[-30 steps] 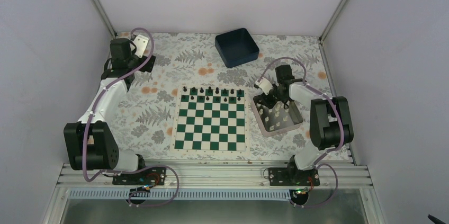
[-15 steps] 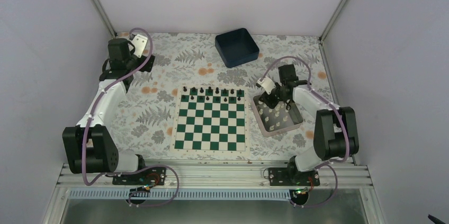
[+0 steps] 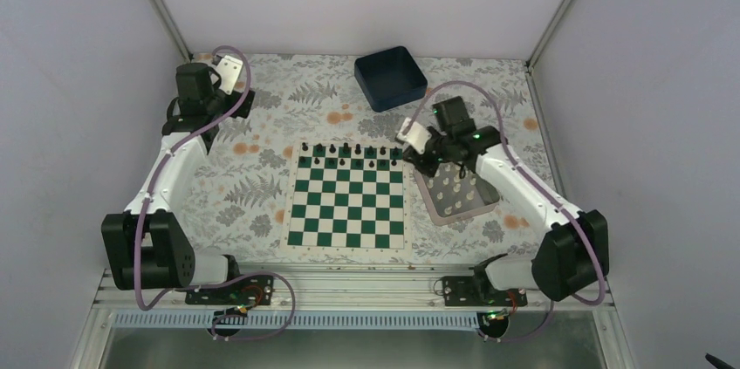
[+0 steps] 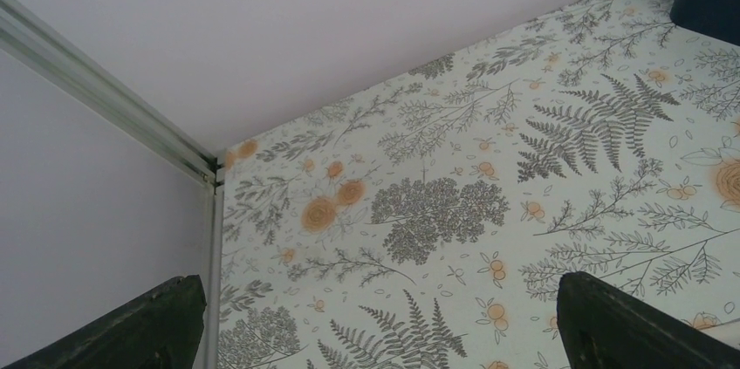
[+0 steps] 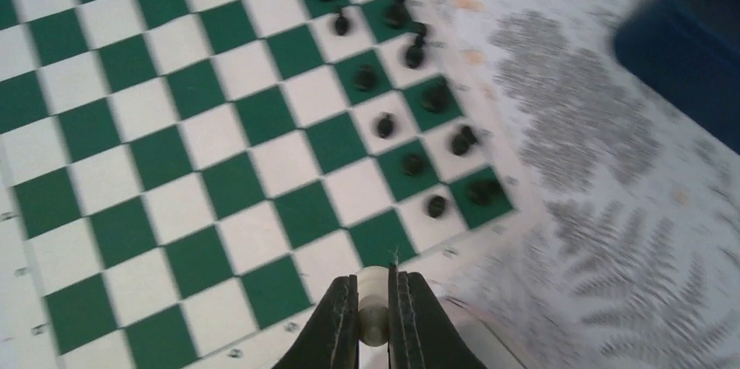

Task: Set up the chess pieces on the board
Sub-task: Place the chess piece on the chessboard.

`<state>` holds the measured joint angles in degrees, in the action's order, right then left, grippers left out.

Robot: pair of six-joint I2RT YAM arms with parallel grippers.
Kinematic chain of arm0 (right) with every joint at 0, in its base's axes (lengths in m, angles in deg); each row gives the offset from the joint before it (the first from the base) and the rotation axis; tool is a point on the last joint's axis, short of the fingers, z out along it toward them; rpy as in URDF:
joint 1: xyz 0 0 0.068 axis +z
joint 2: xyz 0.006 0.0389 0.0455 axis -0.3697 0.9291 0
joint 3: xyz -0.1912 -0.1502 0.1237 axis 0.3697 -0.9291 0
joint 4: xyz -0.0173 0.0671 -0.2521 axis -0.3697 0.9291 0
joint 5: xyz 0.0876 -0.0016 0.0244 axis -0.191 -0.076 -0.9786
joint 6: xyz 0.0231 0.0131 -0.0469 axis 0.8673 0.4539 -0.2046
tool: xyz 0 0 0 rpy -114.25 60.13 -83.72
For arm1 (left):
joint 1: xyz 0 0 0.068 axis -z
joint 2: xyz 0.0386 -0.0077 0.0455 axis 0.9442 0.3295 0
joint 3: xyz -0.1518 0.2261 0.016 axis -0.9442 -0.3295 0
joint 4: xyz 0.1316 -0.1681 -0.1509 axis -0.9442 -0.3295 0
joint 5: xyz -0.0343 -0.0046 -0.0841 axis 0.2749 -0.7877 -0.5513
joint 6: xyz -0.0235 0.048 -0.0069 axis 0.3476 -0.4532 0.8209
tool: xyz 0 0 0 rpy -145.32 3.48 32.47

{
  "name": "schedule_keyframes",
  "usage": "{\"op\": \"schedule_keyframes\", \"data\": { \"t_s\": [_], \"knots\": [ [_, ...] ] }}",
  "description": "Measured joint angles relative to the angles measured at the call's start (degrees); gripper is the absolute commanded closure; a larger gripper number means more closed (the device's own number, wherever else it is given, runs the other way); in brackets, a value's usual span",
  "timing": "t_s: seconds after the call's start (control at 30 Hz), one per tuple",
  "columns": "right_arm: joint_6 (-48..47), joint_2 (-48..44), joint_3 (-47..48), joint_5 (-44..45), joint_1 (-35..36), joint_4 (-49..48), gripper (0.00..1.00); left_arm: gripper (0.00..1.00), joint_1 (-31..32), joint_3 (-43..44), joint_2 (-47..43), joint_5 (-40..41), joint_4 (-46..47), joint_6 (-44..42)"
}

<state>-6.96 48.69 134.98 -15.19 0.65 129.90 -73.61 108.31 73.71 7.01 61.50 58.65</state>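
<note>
The right gripper moves back, down and across the board next, onto an empty white near-row square (image 3: 367, 240) (image 5: 63, 253) below it, to its left in the top view.
The board (image 3: 349, 197) with green and white squares lies mid-table; it also shows in the right wrist view (image 5: 174, 151). Black pieces (image 3: 349, 153) fill its far rows. My right gripper (image 3: 417, 146) is shut on a white chess piece (image 5: 373, 306) and holds it above the board's right edge, between the tray and the board. More white pieces (image 3: 451, 191) lie in the silver tray (image 3: 482, 203). My left gripper (image 3: 229, 72) is open and empty at the far left corner, its fingers (image 4: 611, 321) wide apart over the floral cloth.
A dark blue bin (image 3: 390, 78) stands at the back, also at the right wrist view's upper right (image 5: 689, 37). The cage walls and a metal post (image 4: 105, 90) close in the far left corner.
My right gripper has lifted out of the tray with a white piece and moved left toward the board. The left arm has barely moved.
</note>
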Motion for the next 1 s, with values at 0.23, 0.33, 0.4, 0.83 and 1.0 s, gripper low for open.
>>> {"op": "schedule_keyframes", "data": {
  "t_s": [0.23,0.33,0.4,0.83,1.0],
  "knots": [
    [2.5,1.5,-1.4,1.5,15.1,0.6,0.96,0.00,-0.8,0.0,0.2,0.0,0.6,-1.0],
    [3.3,1.6,-3.5,1.8,20.2,0.6,0.96,0.00,-1.2,0.0,0.4,0.0,1.0,-1.2],
    [3.8,2.1,-4.9,2.0,23.1,0.4,0.96,0.00,-1.4,0.0,0.6,0.1,1.6,-1.3],
    [5.0,7.1,-9.9,2.2,31.5,-3.2,0.95,0.00,-1.7,-1.4,1.0,0.3,2.8,-1.5],
    [5.7,8.7,-10.4,2.1,33.7,-4.3,0.95,0.00,-1.9,-2.1,0.9,0.3,3.0,-1.7]
  ]
}}
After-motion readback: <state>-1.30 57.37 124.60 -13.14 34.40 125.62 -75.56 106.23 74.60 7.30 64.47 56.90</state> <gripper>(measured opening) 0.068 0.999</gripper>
